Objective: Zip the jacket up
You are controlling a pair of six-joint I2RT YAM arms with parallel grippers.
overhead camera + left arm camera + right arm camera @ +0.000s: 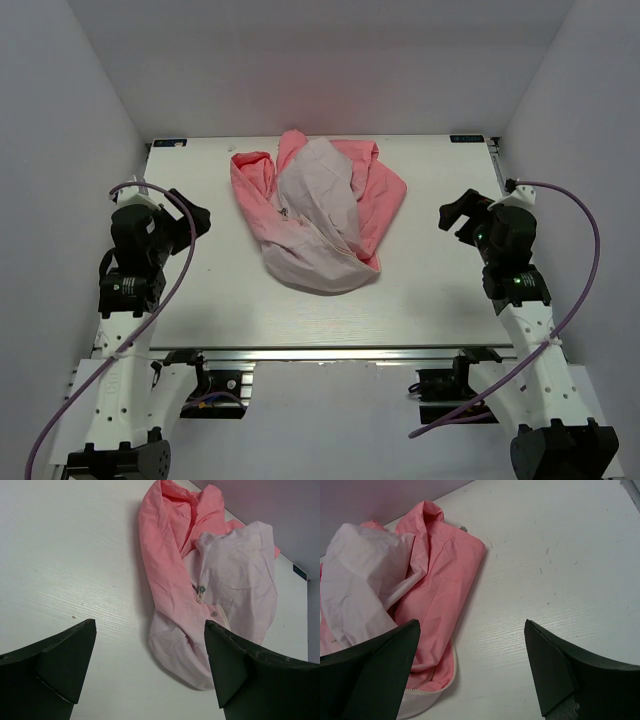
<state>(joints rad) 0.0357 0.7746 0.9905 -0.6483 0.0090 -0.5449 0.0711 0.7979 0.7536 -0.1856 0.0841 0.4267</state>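
Note:
The coral fold beside the metal snap is on the side of the jacket that faces my open fingers. My left gripper will next move down and toward the jacket (318,212), onto that fold.
The pink jacket (318,212) lies crumpled in a heap at the middle of the white table (200,300), coral at the sides and pale pink over the middle and front. It also shows in the left wrist view (200,580) and in the right wrist view (435,590). A whitish zipper edge (451,667) curls along its near right hem. My left gripper (198,220) is open and empty at the table's left side, apart from the jacket. My right gripper (452,214) is open and empty at the right side, also apart from it.
White walls (60,120) close in the table on the left, right and back. The table's front edge (330,347) runs just ahead of the arm bases. Purple cables (585,260) loop off both arms.

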